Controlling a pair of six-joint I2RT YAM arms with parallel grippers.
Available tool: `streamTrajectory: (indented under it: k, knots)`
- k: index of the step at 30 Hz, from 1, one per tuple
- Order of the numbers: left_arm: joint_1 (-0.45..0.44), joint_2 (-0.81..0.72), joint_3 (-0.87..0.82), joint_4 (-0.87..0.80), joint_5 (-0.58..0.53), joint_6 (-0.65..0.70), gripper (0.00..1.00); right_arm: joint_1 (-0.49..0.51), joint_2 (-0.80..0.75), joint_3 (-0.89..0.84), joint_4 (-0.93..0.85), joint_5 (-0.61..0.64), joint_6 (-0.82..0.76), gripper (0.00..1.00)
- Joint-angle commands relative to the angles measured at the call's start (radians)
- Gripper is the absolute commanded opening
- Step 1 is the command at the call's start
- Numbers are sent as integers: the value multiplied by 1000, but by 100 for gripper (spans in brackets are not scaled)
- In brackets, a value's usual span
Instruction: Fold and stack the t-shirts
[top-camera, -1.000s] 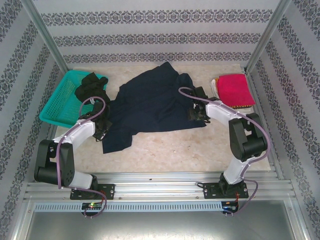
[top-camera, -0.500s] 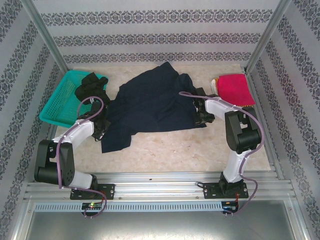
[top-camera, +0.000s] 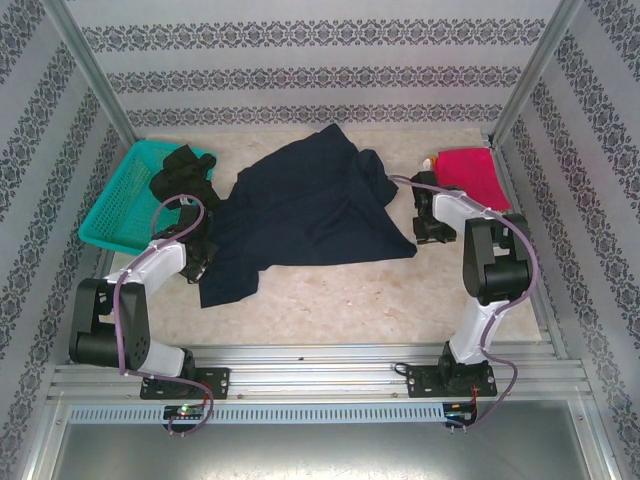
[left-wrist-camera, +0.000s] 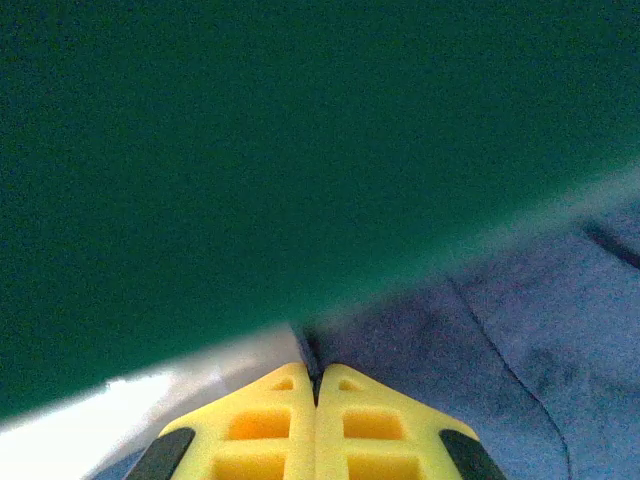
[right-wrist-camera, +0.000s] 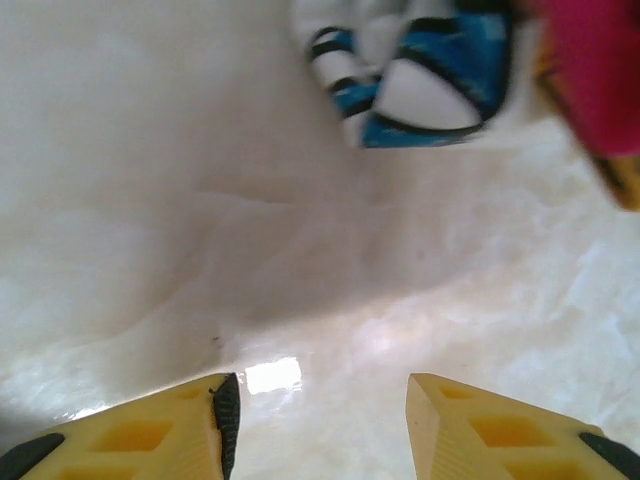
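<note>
The pointed corner of the navy t-shirt is beside my right gripper on the basket side. My gripper should move toward the basket and a little back next, onto that corner.
The large navy t-shirt (top-camera: 300, 215) lies spread and rumpled across the middle of the table. My left gripper (top-camera: 203, 262) is shut on its left edge; in the left wrist view the yellow fingertips (left-wrist-camera: 345, 385) pinch a fold of the navy cloth (left-wrist-camera: 520, 340). My right gripper (top-camera: 428, 225) stands open over bare table just right of the shirt, with nothing between its fingers (right-wrist-camera: 480, 425). The pinkish-red t-shirt (top-camera: 470, 178) lies folded at the back right, its edge (right-wrist-camera: 590, 70) ahead of the right gripper. The black t-shirt (top-camera: 180, 172) hangs over the teal basket.
The teal mesh basket (top-camera: 120, 215) stands at the left, blurred and close above my left gripper (left-wrist-camera: 250, 150). A blue, white and black patterned cloth (right-wrist-camera: 420, 80) lies beside the red shirt. Patterned walls and metal posts enclose the table.
My right gripper has moved right, off the navy shirt's right side onto bare table, and that side now lies flatter and further right. The left gripper has drawn its edge slightly nearer.
</note>
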Motion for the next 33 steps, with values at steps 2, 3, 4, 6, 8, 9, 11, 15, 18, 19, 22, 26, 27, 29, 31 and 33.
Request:
streamTrajectory:
  k: [2, 3, 4, 6, 8, 9, 11, 15, 18, 19, 22, 26, 27, 29, 31, 33]
  knots:
    - [15, 14, -11, 8, -8, 22, 0, 7, -145, -67, 79, -133, 59, 51]
    - [15, 13, -13, 8, -6, 22, 0, 11, -175, -96, 107, -195, 75, 51]
    - [15, 13, -14, 10, -5, 22, 0, 13, -195, -116, 120, -245, 90, 52]
    - [15, 9, -14, 8, -6, 25, 0, 16, -228, -156, 134, -346, 110, 53]
    - [16, 8, -15, 7, -7, 27, 0, 28, -247, -190, 128, -410, 96, 56]
    - [17, 7, -13, 5, -7, 30, 0, 38, -252, -205, 111, -424, 82, 58]
    - [18, 6, -14, 5, -9, 34, 0, 57, -250, -217, 67, -425, 45, 63]
    - [19, 15, -15, 20, -4, 33, 0, 120, -208, -199, 7, -261, -37, 65]
    - [19, 26, -7, 22, 8, 32, 0, 128, -167, -163, -6, -183, -47, 59]
    - [19, 28, -7, 24, 11, 34, 0, 128, -159, -156, -4, -175, -47, 56]
    - [19, 32, -8, 22, 10, 37, 0, 130, -143, -149, 5, -191, -48, 50]
    - [19, 28, -13, 25, 10, 37, 0, 121, -126, -154, 30, -215, -36, 47]
    - [19, 29, -13, 27, 10, 38, 0, 113, -122, -156, 42, -231, -31, 45]
    - [19, 30, -9, 27, 11, 40, 0, 101, -118, -152, 53, -262, -24, 41]
    - [19, 30, -4, 23, 11, 42, 0, 93, -111, -150, 63, -292, -32, 37]
    - [19, 29, -2, 24, 13, 42, 0, 83, -101, -146, 71, -315, -36, 33]
